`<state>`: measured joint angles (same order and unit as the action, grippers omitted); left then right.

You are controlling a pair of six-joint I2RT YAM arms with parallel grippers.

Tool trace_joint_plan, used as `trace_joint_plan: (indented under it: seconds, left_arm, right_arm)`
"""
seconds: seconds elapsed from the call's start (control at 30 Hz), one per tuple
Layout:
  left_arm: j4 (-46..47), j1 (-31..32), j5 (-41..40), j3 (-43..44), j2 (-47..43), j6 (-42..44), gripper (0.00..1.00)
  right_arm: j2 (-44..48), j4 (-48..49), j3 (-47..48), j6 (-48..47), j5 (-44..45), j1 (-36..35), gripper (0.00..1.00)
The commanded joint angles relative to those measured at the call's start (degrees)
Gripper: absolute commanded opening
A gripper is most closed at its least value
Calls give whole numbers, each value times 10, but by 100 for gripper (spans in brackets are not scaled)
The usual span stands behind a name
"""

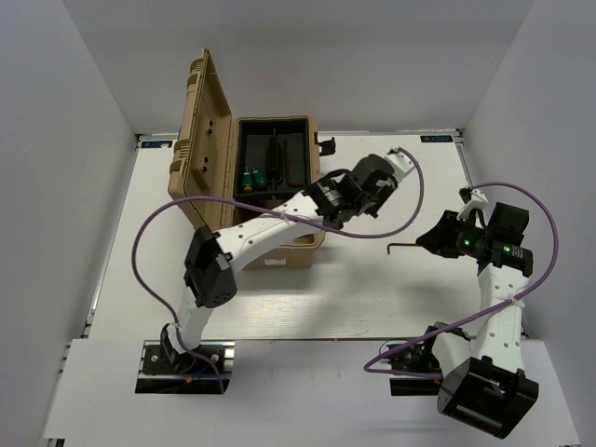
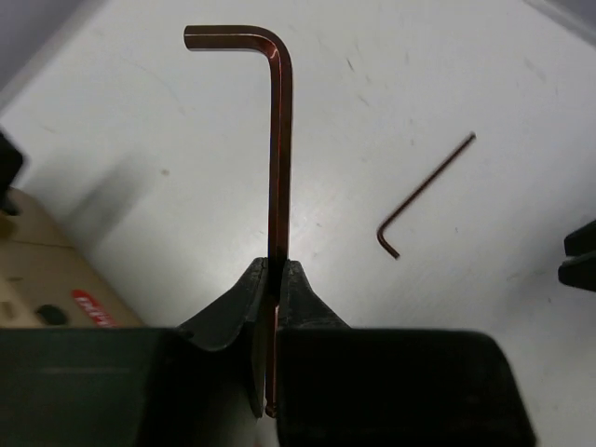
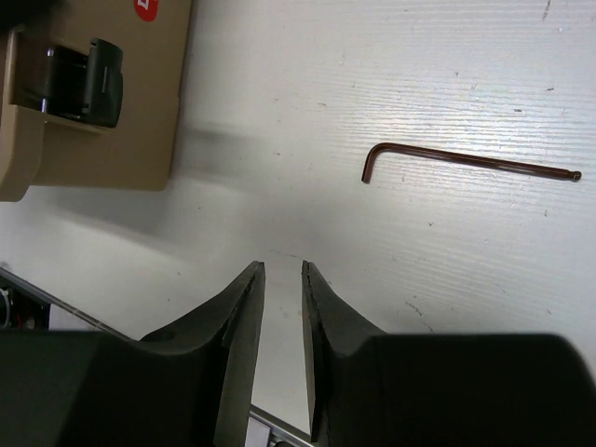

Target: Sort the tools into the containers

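This side of the tray is to the left of my left gripper in the top view. My left gripper will next move over the black tray's latch side (image 1: pixel 297 166) and down to release the hex key.
My left gripper (image 2: pixel 276 265) is shut on a dark reddish-brown hex key (image 2: pixel 279 140). Its long arm sticks out past the fingertips and the short bend is at the far end. In the top view this gripper (image 1: pixel 371 184) hangs above the table, just right of the open tan toolbox (image 1: pixel 200 140). A second hex key (image 1: pixel 402 248) lies flat on the white table, and also shows in the left wrist view (image 2: pixel 424 196) and the right wrist view (image 3: pixel 466 160). My right gripper (image 3: pixel 281 267) is open by a narrow gap and empty, its tip (image 1: pixel 430 244) just right of that key. Two green screwdrivers (image 1: pixel 253 177) lie in the toolbox's black tray (image 1: pixel 300 158).
The toolbox's lid stands open at the left. Its tan wall and black latch (image 3: pixel 93 79) are at the right wrist view's upper left. The table's near edge (image 3: pixel 56 303) lies close below the right fingers. Purple cables (image 1: pixel 410 209) loop over the table.
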<state>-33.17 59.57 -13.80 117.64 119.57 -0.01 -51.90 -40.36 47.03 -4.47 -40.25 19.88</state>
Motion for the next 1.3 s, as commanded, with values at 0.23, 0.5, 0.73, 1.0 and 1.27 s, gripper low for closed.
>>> trace_joint_plan:
  seconds: [0.23,0.5,0.73,1.0,1.27]
  left_arm:
    - [78,-100,-130,-57,-121,8,0]
    - [95,-183,-156,-71,-91,1,0]
    - [82,-212,-140,-50,-38,-4,0]
    - [70,-228,-134,-51,-16,-10,40]
    - [40,-227,-91,-15,-54,-3,59]
  right_arm:
    - [6,8,1,-1,-6,2,29]
    - [6,5,0,-2,-8,2,29]
    - [1,-3,-2,-7,-11,3,31]
    - [-49,-31,10,-82,-47,0,68]
    - [-119,-96,49,-306,-74,-3,56]
